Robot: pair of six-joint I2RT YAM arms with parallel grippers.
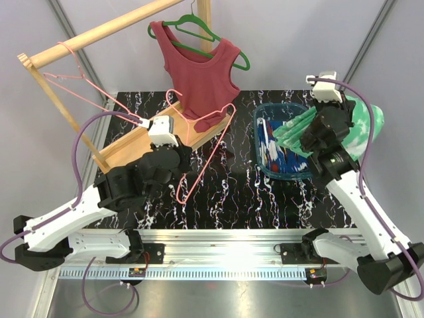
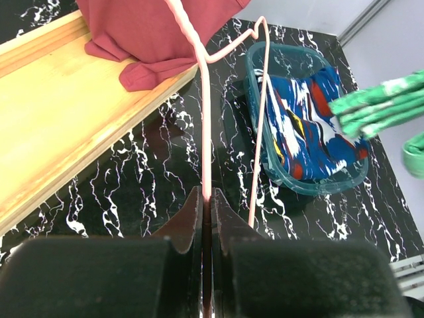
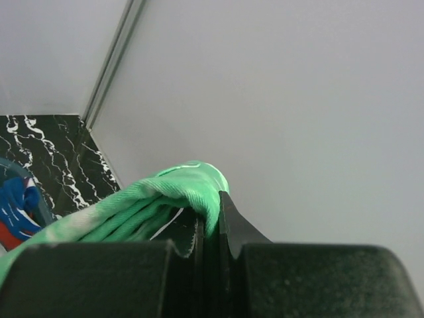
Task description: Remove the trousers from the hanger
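The right gripper moves across the clear blue tub toward the tub's edge by the tank top next.
The green-and-white tie-dye trousers [image 1: 361,124] hang bunched from my right gripper [image 1: 310,136], which is shut on a fold of them above the right side of a clear blue tub [image 1: 260,122]. In the right wrist view the fabric [image 3: 152,199] is pinched between the jaws [image 3: 212,222]. The blue, red and white trousers [image 1: 277,154] lie inside the tub, also seen from the left wrist [image 2: 305,132]. My left gripper [image 1: 177,156] is shut on the wire of a bare pink hanger [image 1: 212,147], held upright over the table [image 2: 207,195].
A dark red tank top [image 1: 202,73] hangs on a green hanger [image 1: 199,30] from a wooden rail [image 1: 99,33]; its hem rests on the rack's wooden base [image 2: 59,119]. Another pink hanger [image 1: 73,79] hangs at the rail's left end. The black marble table [image 1: 252,199] lies below.
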